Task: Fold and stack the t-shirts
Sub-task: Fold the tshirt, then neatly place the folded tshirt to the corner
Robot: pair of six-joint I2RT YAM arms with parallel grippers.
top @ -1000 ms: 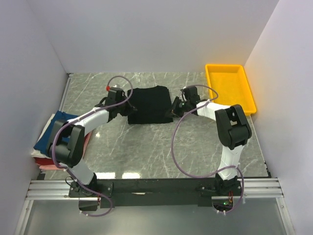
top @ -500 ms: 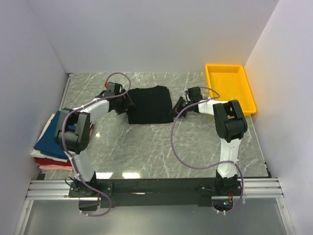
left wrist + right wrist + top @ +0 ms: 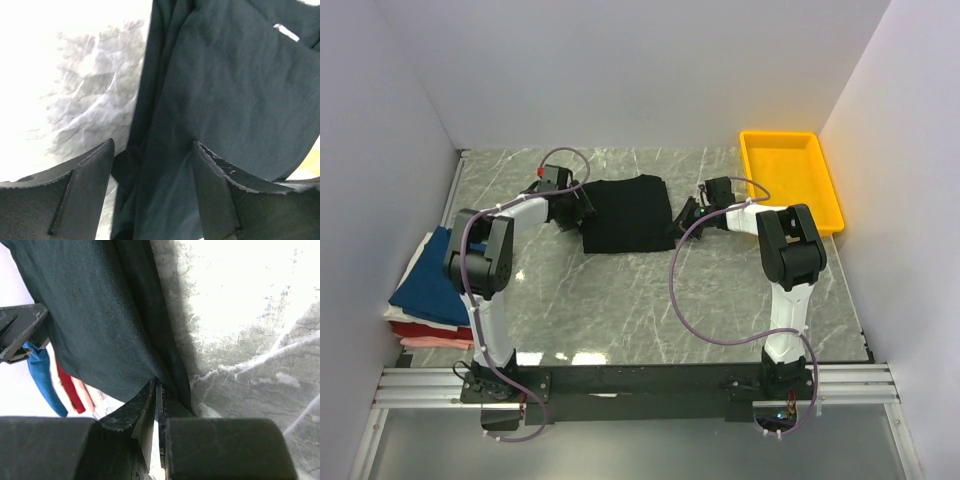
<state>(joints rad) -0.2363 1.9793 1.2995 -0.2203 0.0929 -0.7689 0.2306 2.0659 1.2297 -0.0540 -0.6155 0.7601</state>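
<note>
The left gripper will slide slightly to the right in the top view, onto the black shirt's folded edge, and close, since that edge is already between its fingers.
A black t-shirt lies folded on the marble table, far middle. My left gripper is at its left edge. In the left wrist view it is open, with the jaws either side of the shirt's folded edge; the white neck label shows far off. My right gripper is at the shirt's right edge. In the right wrist view it is shut on the shirt's edge. Folded navy-blue, red and pink t-shirts lie stacked at the left wall.
A yellow tray stands at the far right of the table. White walls close in the left, back and right. The stack of shirts also shows in the right wrist view, beyond the black shirt.
My left arm has swung in, bringing its gripper up to the shirt's left edge. My right gripper has stayed at the right edge while its forearm shifted.
</note>
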